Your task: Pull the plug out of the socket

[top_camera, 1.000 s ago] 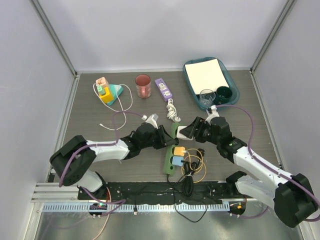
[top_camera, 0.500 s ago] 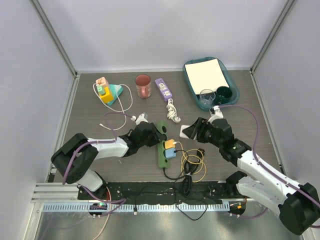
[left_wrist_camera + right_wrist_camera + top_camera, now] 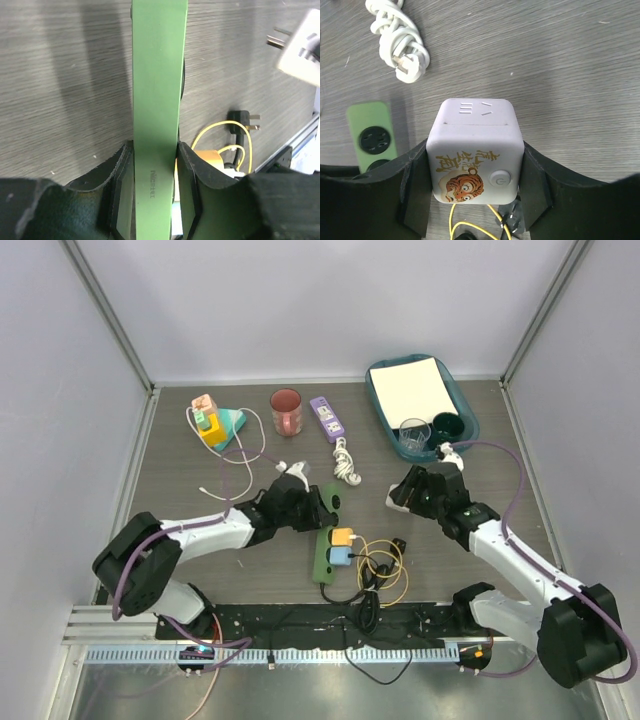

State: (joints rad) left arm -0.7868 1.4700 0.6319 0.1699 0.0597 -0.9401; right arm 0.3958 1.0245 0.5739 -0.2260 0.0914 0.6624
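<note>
The white plug already hangs clear of the green power strip [image 3: 322, 560], so it goes down toward the bare tabletop [image 3: 399, 524] beside the black plug next. My right gripper then releases it.
The plug [image 3: 475, 150] is a boxy white, faintly blue adapter with a tiger picture. My right gripper [image 3: 475, 185] is shut on its two sides and holds it above the table, clear of the socket. In the top view the plug [image 3: 394, 498] sits in the right gripper [image 3: 402, 494], right of the strip. Its prongs show in the left wrist view [image 3: 300, 47]. The socket is the long green power strip [image 3: 322, 560]. My left gripper [image 3: 318, 508] is shut on the strip's far end [image 3: 157, 75]. Two empty round outlets show at that end [image 3: 372, 135].
A yellow cube plug [image 3: 343, 537] and a sky-blue plug [image 3: 338, 556] sit in the strip. A black plug [image 3: 400, 543] on coiled yellow cable [image 3: 385, 568] lies right of it. Farther back are a purple strip [image 3: 326, 418], white cord [image 3: 345, 462], pink cup [image 3: 286, 412], teal tray [image 3: 470, 425] and glass [image 3: 413, 435].
My right gripper has carried the plug to the right and farther back, away from the green strip. My left gripper and the strip have shifted left.
</note>
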